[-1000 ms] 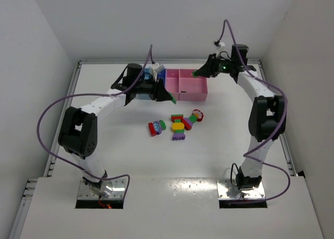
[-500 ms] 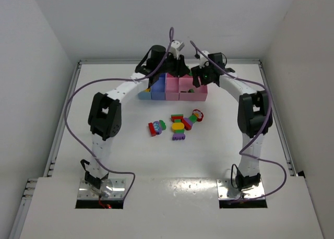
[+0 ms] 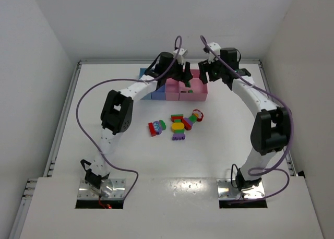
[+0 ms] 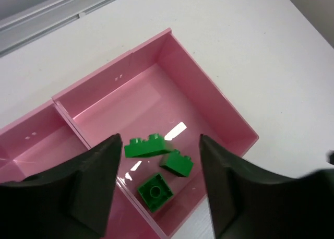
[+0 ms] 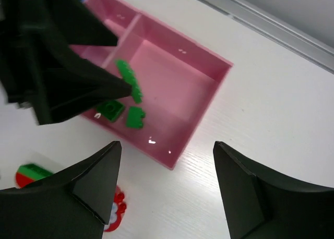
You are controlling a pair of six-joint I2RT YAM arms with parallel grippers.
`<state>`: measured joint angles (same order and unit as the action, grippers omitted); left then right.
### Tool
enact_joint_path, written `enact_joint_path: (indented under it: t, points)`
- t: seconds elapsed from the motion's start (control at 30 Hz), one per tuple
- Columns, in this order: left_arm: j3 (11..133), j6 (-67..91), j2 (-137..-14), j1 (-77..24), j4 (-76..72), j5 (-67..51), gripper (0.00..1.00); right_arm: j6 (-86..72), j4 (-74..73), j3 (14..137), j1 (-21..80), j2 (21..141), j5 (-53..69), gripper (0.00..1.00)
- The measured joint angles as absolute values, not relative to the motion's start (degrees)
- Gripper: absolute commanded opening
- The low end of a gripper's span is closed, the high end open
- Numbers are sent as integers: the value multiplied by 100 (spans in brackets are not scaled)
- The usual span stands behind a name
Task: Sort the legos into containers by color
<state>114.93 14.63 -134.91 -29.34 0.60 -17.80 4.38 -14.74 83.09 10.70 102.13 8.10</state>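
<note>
The wide pink bin [image 4: 209, 100] holds green legos, so my right gripper will move back from it and down, turning, onto the green brick beside the red round piece.
The containers [image 3: 194, 98] stand in a row at the back of the table. Both grippers hang over the wide pink bin [image 4: 209, 100] at the row's right end. My left gripper [image 4: 160, 141] is open above three green legos: one long brick [image 4: 146, 145] tilted, and two more [image 4: 176, 163] [image 4: 155, 191] on the floor. My right gripper [image 5: 167, 145] is open and empty over the bin's near corner [image 5: 172, 160], with the left gripper's dark fingers [image 5: 68, 72] at its upper left. Mixed clumps of legos [image 3: 179, 127] lie in front of the bins.
A red and green clump [image 3: 156, 127], a red brick [image 3: 177, 117] and a red round piece [image 3: 197, 115] lie mid-table. The blue bins [image 3: 156, 91] and the narrow pink bin [image 3: 172, 93] sit left of the grippers. White walls enclose the table.
Both arms swung in over the wide pink bin and both grippers opened. The green bricks they carried now show inside that bin.
</note>
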Motion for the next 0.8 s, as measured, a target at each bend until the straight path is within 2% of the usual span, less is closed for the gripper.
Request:
enact_joint_path:
  t: [0.07, 0.2, 0.33, 0.57, 0.7, 0.8]
  points:
    - [11491, 1448, -13478, -2934, 62, -1730, 80, 572, -1562, 8309, 1059, 10125, 1175, 70]
    - [11098, 1448, -13098, -2923, 128, -1658, 81, 1066, -1997, 8090, 1011, 10097, 2147, 66]
    - [9944, 1507, -11931, -2816, 178, -1791, 81, 2147, -2823, 7561, 823, 10066, 3138, 63]
    - [8482, 836, -9463, -2268, 530, -3361, 81, 5127, -4630, 7443, 611, 10173, 4042, 60]
    - [8250, 408, -9129, -1984, 985, -4180, 81, 6471, -5177, 7714, 694, 10575, 4226, 55]
    - [7905, 261, -9115, -1743, 1315, -4397, 81, 7262, -5269, 7791, 913, 10781, 4180, 55]
